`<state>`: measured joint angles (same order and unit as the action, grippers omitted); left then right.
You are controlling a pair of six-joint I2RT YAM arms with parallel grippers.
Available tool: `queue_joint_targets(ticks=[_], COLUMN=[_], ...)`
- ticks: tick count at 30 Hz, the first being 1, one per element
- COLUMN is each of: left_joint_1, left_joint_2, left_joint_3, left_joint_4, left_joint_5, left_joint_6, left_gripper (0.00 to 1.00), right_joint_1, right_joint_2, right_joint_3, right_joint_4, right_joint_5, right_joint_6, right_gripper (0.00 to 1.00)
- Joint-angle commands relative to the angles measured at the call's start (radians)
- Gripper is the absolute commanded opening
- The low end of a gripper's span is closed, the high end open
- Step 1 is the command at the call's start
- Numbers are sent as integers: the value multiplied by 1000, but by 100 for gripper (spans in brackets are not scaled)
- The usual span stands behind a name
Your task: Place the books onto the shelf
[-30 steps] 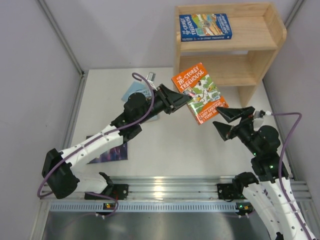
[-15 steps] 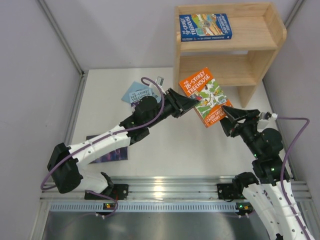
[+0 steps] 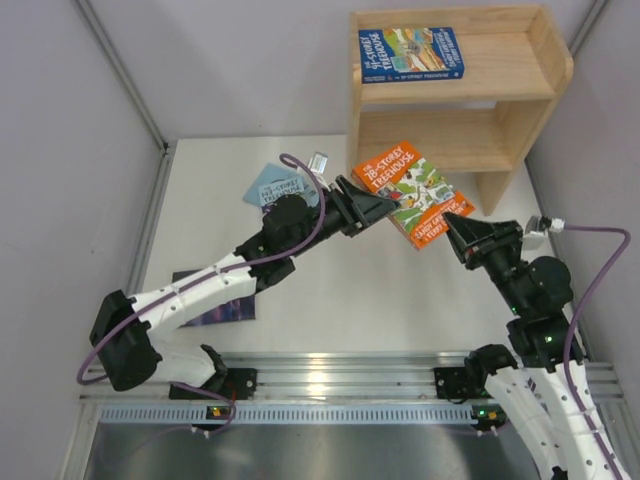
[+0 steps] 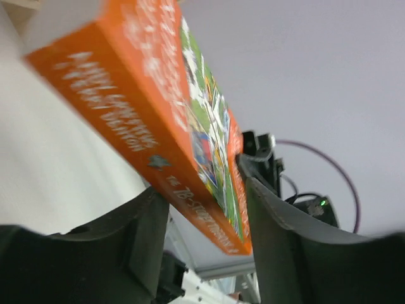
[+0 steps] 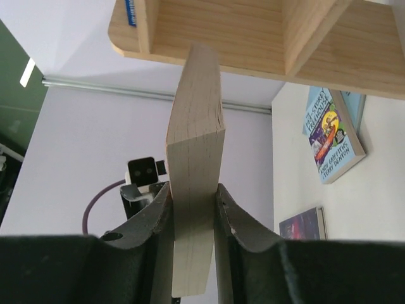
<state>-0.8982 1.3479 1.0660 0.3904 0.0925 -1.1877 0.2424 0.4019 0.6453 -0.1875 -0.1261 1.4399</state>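
The dark blue book (image 3: 410, 52) is lying flat on the top level of the shelf. My right gripper should next lift the orange book (image 3: 412, 192) up and outward and let it go onto the dark blue one.
The orange Treehouse book (image 3: 412, 192) hangs in the air in front of the shelf's (image 3: 520, 95) lower level. My right gripper (image 3: 455, 228) is shut on its lower right corner. In the right wrist view the cream page edge (image 5: 196, 158) is squeezed between both fingers (image 5: 193, 190). My left gripper (image 3: 375, 208) is at the book's left edge. In the left wrist view its jaws (image 4: 201, 190) stand wider than the book (image 4: 158, 114), which crosses them at a slant with a gap showing. A dark blue book (image 3: 410, 52) lies on the top level.
A light blue book (image 3: 275, 185) lies on the table (image 3: 360, 290) partly under the left arm; it also shows from the right wrist (image 5: 332, 133). A dark purple book (image 3: 215, 308) lies near the left arm's base. The grey walls stand close on both sides.
The right gripper came in and shut on the orange book's corner. The left jaws have loosened round the book, which shifted slightly right and to the front.
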Motion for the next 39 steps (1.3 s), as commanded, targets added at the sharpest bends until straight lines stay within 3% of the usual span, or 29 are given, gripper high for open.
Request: queue_joint_targets(ticks=[1,12,16,19,24,26,29,34,39], left_joint_1=[-16,-16,-16,-16,-16,-16,-16,-16,-16], left_joint_2=[-102,-334,-386,-420,-452,-460,-490,-506,-449], left_joint_3=[-17,52,68,66,68,63,31,-11,-31], left_joint_4=[52,-343,-516,-559,-634,-651,-645,-622,-575], left_joint_5=[108,52,12,-25,-59,-83,-138,-166,-191], left_joint_6=[121,356,440,470,503,519,511,490,496], left_gripper=[58,68,70,70,70,70,71,71,70], right_joint_1=[9,6,-8,-58,-305,-385,-483,-584,-594], right_joint_2=[58,314,489,618,849,961,1104,1337,1445], right_joint_3=[158,583,911,1125,1388,1429,1508,1709,1786], right_joint_4=[111,57,-120,-194,-115,56,180,409,422], right_joint_5=[2,-96,-132,-161,-507,-667,-814,-929,-958], right_joint_6=[-99,-335,-487,-552,-397,-311,-205,-7,7], right_gripper=[0,0,0,0,0,0,0,0,0])
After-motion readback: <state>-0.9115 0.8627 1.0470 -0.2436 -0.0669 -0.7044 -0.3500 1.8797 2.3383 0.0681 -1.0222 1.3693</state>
